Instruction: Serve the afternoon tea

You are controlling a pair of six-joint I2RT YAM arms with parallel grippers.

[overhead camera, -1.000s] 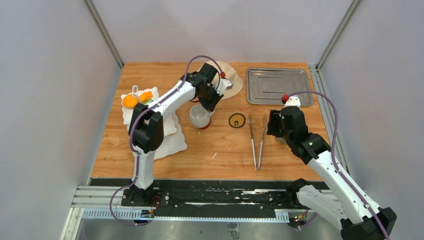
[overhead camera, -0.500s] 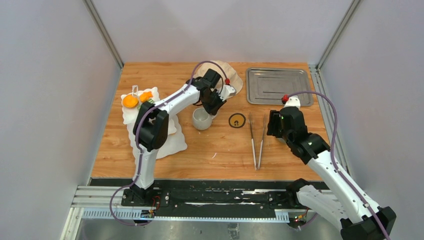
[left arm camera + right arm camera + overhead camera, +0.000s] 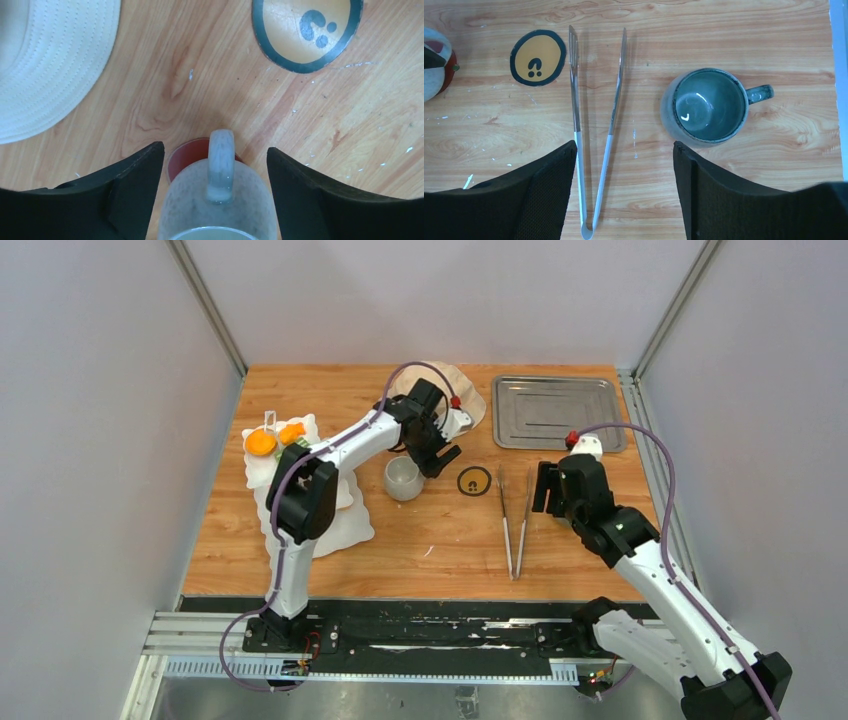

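Observation:
I should swing my right gripper to its right in the wrist view, turning and lowering it astride the grey mug's handle (image 3: 760, 94), which sticks out from the mug's right side there.
The white mug (image 3: 403, 478) stands upright on a red coaster (image 3: 187, 152), right of the white three-tier stand (image 3: 340, 525). My left gripper (image 3: 440, 455) is open just behind the mug. In the left wrist view the mug's handle (image 3: 221, 160) sits between the spread fingers (image 3: 135, 175) and touches neither. Orange pastries (image 3: 261, 442) lie on the stand's top tier. The grey mug (image 3: 709, 102) stands on the wood with its handle to the right, ahead of my open, empty right gripper (image 3: 625, 143). My right arm hides this mug in the top view.
Long metal tongs (image 3: 515, 520) lie between the arms, their open tips pointing away from me. A round yellow coaster (image 3: 474, 481) lies right of the white mug. A beige hat (image 3: 465, 400) and a metal tray (image 3: 556, 412) lie at the back.
The left gripper set the tilted white mug down upright, then let go of its handle and opened. The right gripper opened a little wider.

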